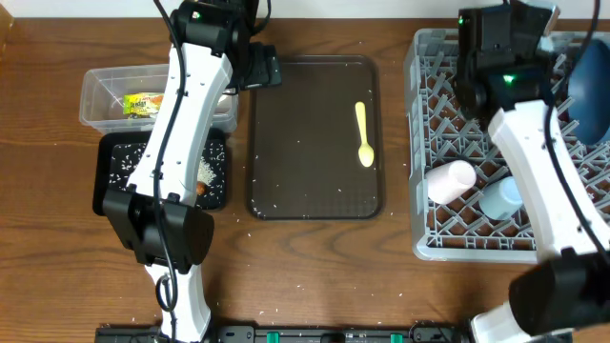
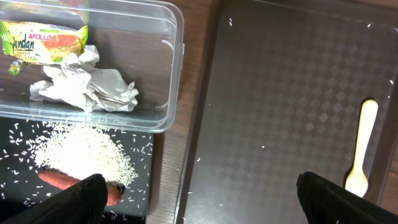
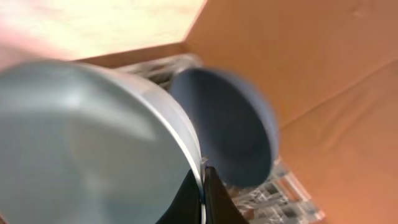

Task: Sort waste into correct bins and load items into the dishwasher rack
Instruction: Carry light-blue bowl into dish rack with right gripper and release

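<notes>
My right gripper will next go down and across to the rack's empty far wires and let go of the bowl (image 3: 93, 143). Those wires are below it, to its left in the overhead view.
My right gripper (image 3: 203, 186) is shut on the rim of the pale bowl (image 3: 93, 143), held over the grey dishwasher rack (image 1: 420, 143) beside the upright dark blue plate (image 3: 227, 124) (image 1: 586, 81). A pinkish-white cup (image 1: 449, 181) and a light blue cup (image 1: 500, 198) lie in the rack. My left gripper (image 2: 199, 205) (image 1: 265, 69) is open and empty above the brown tray's far left corner. The yellow spoon (image 1: 364, 133) (image 2: 360, 149) lies on that tray. The clear tub (image 2: 168, 62) holds the snack wrapper (image 2: 43, 42) and crumpled paper (image 2: 87, 84). The black tray (image 2: 18, 143) holds rice (image 2: 81, 149) and the sausage (image 2: 59, 180).
The dark brown serving tray (image 1: 305, 143) sits mid-table between the bins and the rack. Loose rice grains are scattered on it and on the wooden table around it. My left arm stretches over the black tray and the clear tub.
</notes>
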